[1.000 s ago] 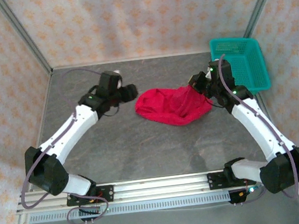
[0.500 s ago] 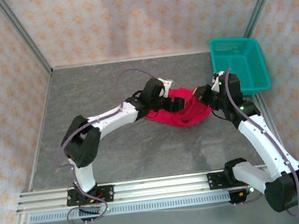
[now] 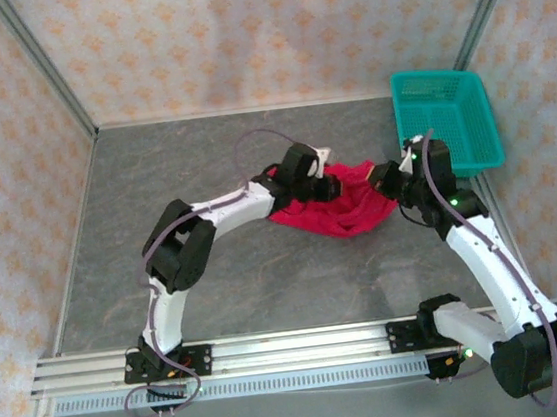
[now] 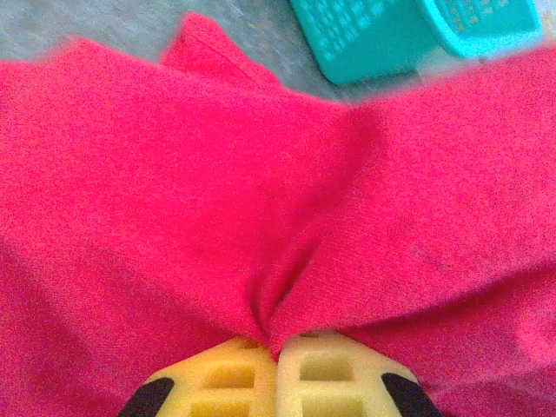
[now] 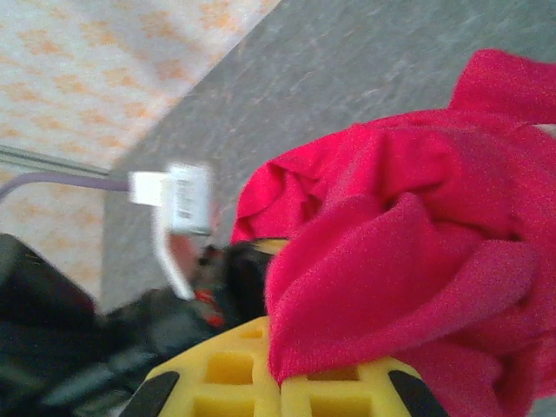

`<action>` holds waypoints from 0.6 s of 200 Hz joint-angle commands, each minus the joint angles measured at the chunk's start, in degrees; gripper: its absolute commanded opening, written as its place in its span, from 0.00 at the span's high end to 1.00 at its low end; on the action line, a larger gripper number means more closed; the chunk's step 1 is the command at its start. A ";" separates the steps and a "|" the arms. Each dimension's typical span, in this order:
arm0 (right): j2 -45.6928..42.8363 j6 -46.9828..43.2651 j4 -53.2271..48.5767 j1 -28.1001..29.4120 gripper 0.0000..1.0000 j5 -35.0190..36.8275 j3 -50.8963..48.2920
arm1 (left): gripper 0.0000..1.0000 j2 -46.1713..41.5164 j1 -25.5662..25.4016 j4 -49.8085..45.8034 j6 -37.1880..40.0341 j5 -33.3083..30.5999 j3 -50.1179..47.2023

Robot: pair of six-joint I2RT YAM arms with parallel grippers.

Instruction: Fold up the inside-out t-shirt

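Note:
The right gripper should keep hold of the pinched edge next while the left gripper stretches the shirt away from it, then bring it down to release it, because the shirt is still all crumpled.
The inside-out t-shirt [image 3: 344, 206] is a bright red crumpled heap on the grey table, between the two arms. My left gripper [image 3: 329, 189] reaches across from the left and is shut on a pinch of its cloth; in the left wrist view the red fabric [image 4: 261, 217] bunches into the closed yellow fingers [image 4: 217, 382]. My right gripper [image 3: 384, 178] is shut on the shirt's right edge. In the right wrist view a red fold [image 5: 391, 287] hangs from its closed yellow fingers [image 5: 330, 391], with the left arm's dark wrist [image 5: 174, 295] just beyond.
A teal plastic basket [image 3: 446, 117] stands at the back right corner, just behind the right gripper, and its corner [image 4: 400, 35] appears past the shirt in the left wrist view. Patterned walls enclose the table [image 3: 174, 170]. Bare grey surface lies left and in front of the shirt.
The left arm swung right from the table's left side onto the shirt, and its gripper closed on the cloth. The right gripper kept its hold and shifted slightly.

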 commanded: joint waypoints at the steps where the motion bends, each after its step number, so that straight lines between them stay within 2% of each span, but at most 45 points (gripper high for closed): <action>1: 0.79 -5.63 -6.32 -1.39 1.00 7.73 3.41 | 1.00 -8.56 8.93 -11.34 -0.18 -5.12 6.74; 33: 3.98 -7.62 -9.06 -2.87 1.00 12.77 9.53 | 1.00 -15.97 15.20 -26.98 3.21 -12.07 21.37; 75: 6.66 -8.87 -10.87 -3.06 1.00 13.30 16.87 | 1.00 -21.02 16.48 -35.22 4.98 -15.04 31.02; 100: 8.19 -9.91 -13.28 -3.06 1.00 15.02 18.73 | 1.00 -24.32 17.07 -36.60 4.68 -16.37 30.25; 120: 7.10 -8.67 -11.55 -3.06 1.00 12.59 12.60 | 1.00 -28.28 17.30 -32.47 3.23 -16.98 20.85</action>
